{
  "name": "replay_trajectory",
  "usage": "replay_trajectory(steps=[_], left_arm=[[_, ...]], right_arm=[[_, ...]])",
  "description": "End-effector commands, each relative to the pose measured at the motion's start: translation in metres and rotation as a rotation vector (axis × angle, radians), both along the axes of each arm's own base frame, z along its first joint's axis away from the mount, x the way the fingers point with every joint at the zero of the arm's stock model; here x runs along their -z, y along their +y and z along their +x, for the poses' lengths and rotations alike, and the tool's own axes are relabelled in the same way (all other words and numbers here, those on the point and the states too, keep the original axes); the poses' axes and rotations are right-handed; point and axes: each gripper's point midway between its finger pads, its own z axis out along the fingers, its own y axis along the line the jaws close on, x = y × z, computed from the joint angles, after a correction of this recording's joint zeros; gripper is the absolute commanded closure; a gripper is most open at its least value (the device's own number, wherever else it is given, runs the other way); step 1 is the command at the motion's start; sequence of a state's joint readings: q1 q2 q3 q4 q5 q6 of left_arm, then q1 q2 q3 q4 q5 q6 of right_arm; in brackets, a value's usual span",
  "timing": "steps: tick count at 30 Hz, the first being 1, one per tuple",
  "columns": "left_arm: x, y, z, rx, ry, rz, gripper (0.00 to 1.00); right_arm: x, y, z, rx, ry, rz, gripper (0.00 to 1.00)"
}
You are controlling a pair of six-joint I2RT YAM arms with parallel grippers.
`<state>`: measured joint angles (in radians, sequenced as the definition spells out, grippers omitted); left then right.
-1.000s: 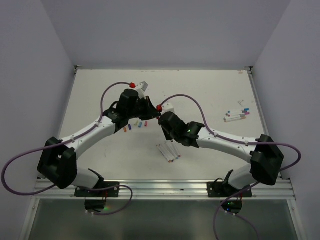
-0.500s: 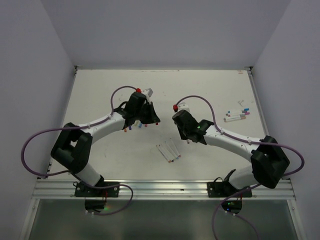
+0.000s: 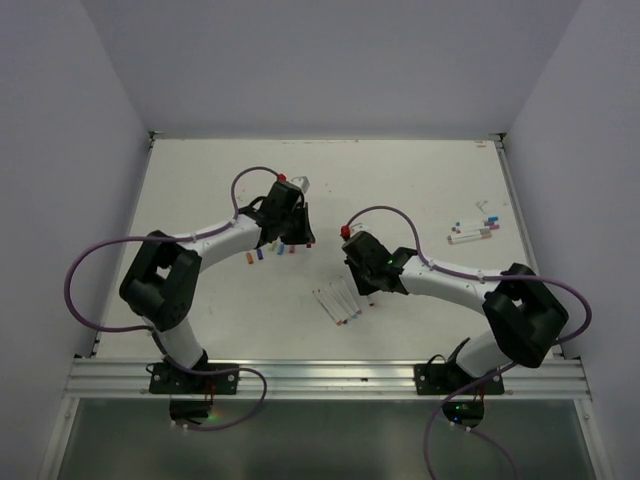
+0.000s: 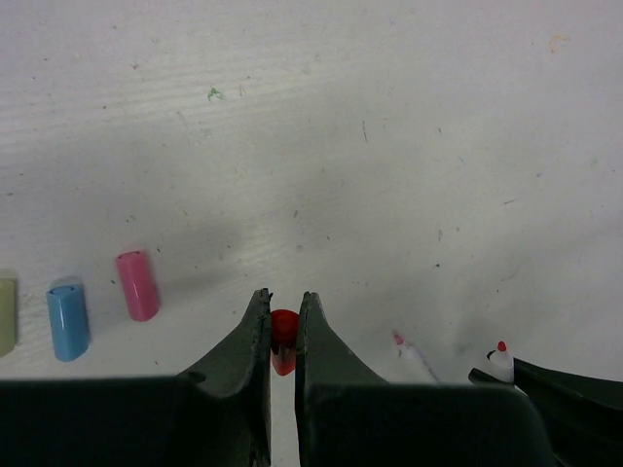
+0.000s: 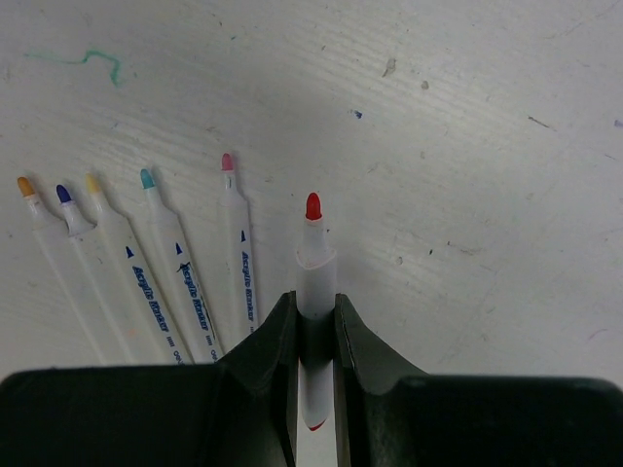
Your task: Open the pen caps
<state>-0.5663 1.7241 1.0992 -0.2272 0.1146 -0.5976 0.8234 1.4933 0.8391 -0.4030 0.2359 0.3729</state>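
Note:
My left gripper is to go down toward the table and at the same time over toward the pink cap next, because the open spot beside that cap continues the row of loose caps.
My left gripper (image 4: 282, 302) is shut on a small red pen cap (image 4: 283, 341) just above the table, at the right end of a row of loose caps (image 3: 265, 251). A pink cap (image 4: 137, 285), a blue cap (image 4: 67, 320) and a pale yellow one (image 4: 5, 311) lie to its left. My right gripper (image 5: 314, 304) is shut on a white pen body with a bare red tip (image 5: 313, 243). It holds the pen beside several uncapped white pens (image 5: 170, 263) that lie side by side near the table's middle (image 3: 338, 305).
A small group of capped pens and loose bits (image 3: 472, 231) lies at the right of the white table (image 3: 420, 170). Purple cables loop over both arms. Grey walls stand on three sides, and a metal rail (image 3: 320, 375) runs along the near edge.
The two grippers were close together and have drawn apart. The left one stays over the cap row with the red cap. The right one moved down beside the uncapped pens.

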Motion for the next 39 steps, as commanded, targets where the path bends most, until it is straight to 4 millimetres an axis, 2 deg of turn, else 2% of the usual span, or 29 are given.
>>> replay_trajectory(steps=[1, 8, 23, 25, 29, 30, 35, 36, 39], left_arm=[[-0.001, 0.004, 0.014, 0.002, -0.042, 0.071, 1.00], [0.021, 0.006, 0.010, 0.004, -0.005, 0.093, 1.00], [0.042, 0.018, 0.009, -0.007, 0.017, 0.166, 1.00], [0.043, 0.021, 0.012, -0.017, 0.007, 0.192, 1.00], [0.050, 0.027, 0.015, -0.028, 0.013, 0.229, 1.00], [0.049, 0.027, 0.017, -0.030, 0.010, 0.233, 0.97], [0.052, 0.029, 0.020, -0.032, 0.009, 0.259, 0.76], [0.052, 0.029, 0.021, -0.032, 0.005, 0.260, 0.74], [0.050, 0.030, 0.023, -0.037, -0.001, 0.265, 0.71]], right_arm=[[0.003, 0.014, 0.000, -0.002, 0.005, 0.066, 0.94], [0.006, 0.023, -0.003, -0.024, 0.021, 0.104, 0.84], [0.005, 0.027, -0.002, -0.019, 0.015, 0.108, 0.67], [0.000, 0.026, 0.001, -0.011, -0.003, 0.106, 0.66], [-0.023, 0.019, 0.005, 0.020, -0.049, 0.112, 0.59], [-0.032, 0.019, 0.008, 0.026, -0.068, 0.117, 0.56], [-0.061, 0.010, 0.014, 0.045, -0.110, 0.136, 0.54], [-0.069, 0.007, 0.016, 0.054, -0.126, 0.151, 0.54], [-0.076, 0.001, 0.017, 0.067, -0.134, 0.157, 0.54]])
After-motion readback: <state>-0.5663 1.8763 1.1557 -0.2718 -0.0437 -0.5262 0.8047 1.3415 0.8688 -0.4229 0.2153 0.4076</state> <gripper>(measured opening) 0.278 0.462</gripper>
